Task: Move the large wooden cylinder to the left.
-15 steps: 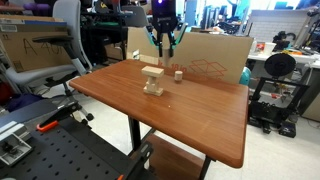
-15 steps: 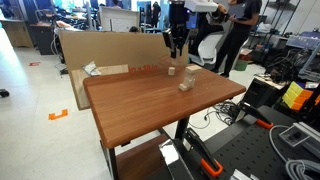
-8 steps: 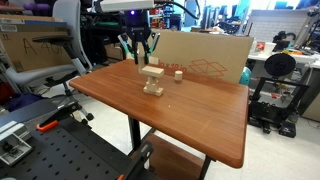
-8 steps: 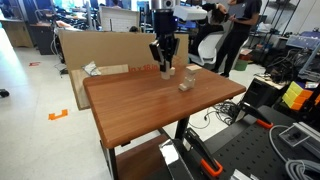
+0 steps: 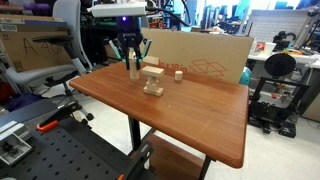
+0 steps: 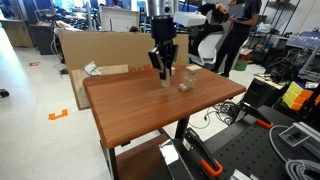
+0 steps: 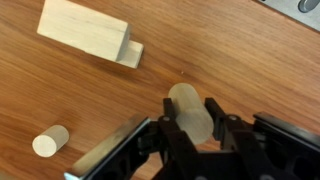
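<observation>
My gripper moves a little toward the table edge by the black bench next and releases the cylinder [image 5: 133, 69] on the tabletop there, since that patch lies empty.
My gripper [image 5: 132, 60] is shut on the large wooden cylinder [image 5: 133, 69], a plain pale upright piece. It holds the cylinder low over the brown table [image 5: 190, 120], just left of the stacked block figure [image 5: 152, 80]. Both also show in an exterior view, the gripper [image 6: 164, 68] and the cylinder [image 6: 165, 79]. In the wrist view the cylinder [image 7: 188, 108] sits between the two black fingers [image 7: 190, 122]. I cannot tell whether it touches the table.
The stacked block figure [image 7: 88, 32] and a small short wooden piece [image 7: 50, 141] lie near the cylinder; the small piece [image 5: 178, 74] is beyond the figure. A cardboard sheet [image 5: 200, 55] stands along the table's far edge. A person [image 6: 235, 35] stands behind.
My gripper has carried the cylinder from behind the block figure to its left side and lowered it towards the table. The block figure and small piece have not moved.
</observation>
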Robot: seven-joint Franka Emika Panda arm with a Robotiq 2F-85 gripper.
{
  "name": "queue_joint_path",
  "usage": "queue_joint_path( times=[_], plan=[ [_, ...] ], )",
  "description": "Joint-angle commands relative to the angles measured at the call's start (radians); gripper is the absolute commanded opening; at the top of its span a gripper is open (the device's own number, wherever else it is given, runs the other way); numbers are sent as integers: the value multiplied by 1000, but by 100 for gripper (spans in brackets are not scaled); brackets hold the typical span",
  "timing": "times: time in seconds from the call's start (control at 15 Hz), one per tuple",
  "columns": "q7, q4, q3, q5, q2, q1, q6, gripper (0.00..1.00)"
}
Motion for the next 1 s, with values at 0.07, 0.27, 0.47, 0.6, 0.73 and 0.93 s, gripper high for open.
queue_joint_path(
  times=[0.07, 0.27, 0.47, 0.6, 0.73, 0.93],
  plan=[
    [-32, -22, 13, 5, -27, -5, -27, 10],
    [-41, -20, 16, 9, -27, -6, -46, 10],
    [-50, -18, 20, 17, -27, -8, -80, 10],
    [-52, -15, 19, 11, -27, -6, -98, 10],
    [-51, -14, 18, 6, -27, -4, -114, 10],
    [-45, -13, 15, 0, -27, -2, -125, 10]
  ],
)
